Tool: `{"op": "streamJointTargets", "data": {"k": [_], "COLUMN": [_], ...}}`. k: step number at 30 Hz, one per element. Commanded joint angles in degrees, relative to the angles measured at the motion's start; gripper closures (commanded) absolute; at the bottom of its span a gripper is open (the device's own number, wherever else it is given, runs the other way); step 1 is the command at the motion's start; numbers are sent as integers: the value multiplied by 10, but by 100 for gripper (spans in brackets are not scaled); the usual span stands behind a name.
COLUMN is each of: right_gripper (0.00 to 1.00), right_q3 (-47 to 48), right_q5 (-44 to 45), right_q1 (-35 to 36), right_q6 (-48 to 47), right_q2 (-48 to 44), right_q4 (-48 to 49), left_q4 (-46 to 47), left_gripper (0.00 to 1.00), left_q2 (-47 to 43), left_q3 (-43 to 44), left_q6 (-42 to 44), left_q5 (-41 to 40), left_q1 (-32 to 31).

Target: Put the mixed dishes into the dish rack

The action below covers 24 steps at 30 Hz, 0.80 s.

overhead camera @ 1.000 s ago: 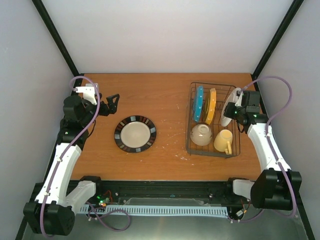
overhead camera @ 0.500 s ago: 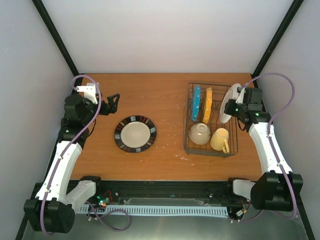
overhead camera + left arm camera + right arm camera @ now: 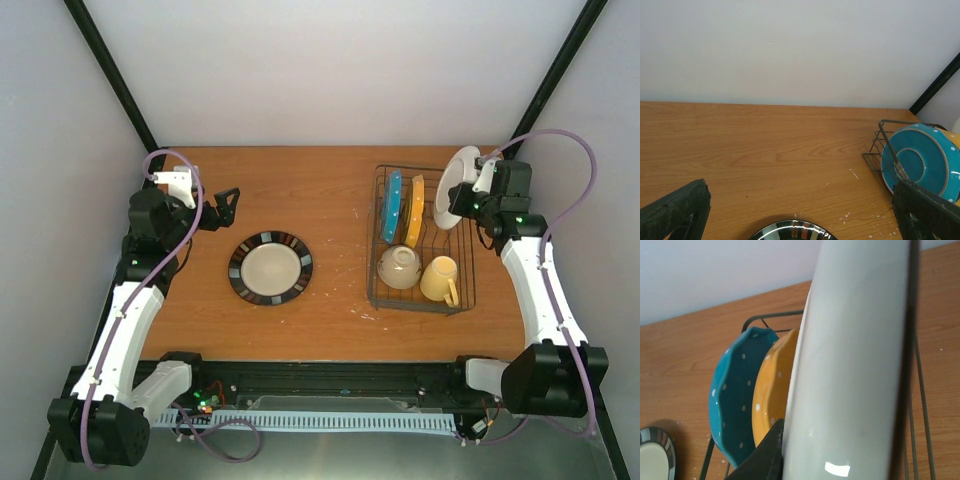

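I will next move my right gripper down and left in the top view to release the white plate beside the orange-yellow plate (image 3: 415,212), as that rack space is empty.
My right gripper (image 3: 470,195) is shut on the rim of a white plate (image 3: 458,184) with a dark blue pattern on its face, holding it on edge over the back right of the dish rack (image 3: 374,250). In the right wrist view this white plate (image 3: 855,365) fills the frame between the fingers (image 3: 765,455). A teal dotted plate (image 3: 393,207) and an orange-yellow plate (image 3: 415,212) stand upright in the rack. A cream bowl (image 3: 401,268) and a yellow mug (image 3: 442,280) sit at its front. The striped plate (image 3: 270,267) lies flat on the table. My left gripper (image 3: 224,206) stands open beyond it, at the back left.
The wooden table (image 3: 330,200) carries small white specks near the rack's left side. Black frame posts (image 3: 545,90) rise at the back corners, with walls close on both sides. The left wrist view shows the rack's corner (image 3: 882,135) and the teal plate (image 3: 917,162).
My right gripper has carried the white plate up and toward the back of the rack. The rack has shifted slightly left. The left arm has not moved.
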Motion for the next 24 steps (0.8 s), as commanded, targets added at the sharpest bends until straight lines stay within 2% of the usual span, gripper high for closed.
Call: {"op": "streamJointTargets", "data": {"k": [1,13,24], "right_gripper": [97,97,97], "right_q3": [2,-13,-24], "right_q5": [-30,-22,32], "right_q1": [2,4,46], "right_q6": [-11,-19,-32], "right_q2": [5,43,93], "right_q4": [66,60,53], "left_q4": [3,-6,-23], "left_gripper": [0,0,0], "left_q2": [-2,2,10], "left_q3": [24,25,27], "left_q6": [12,26,46], "left_q5": [2,-2,-12], "left_q1": [2,2,2]}}
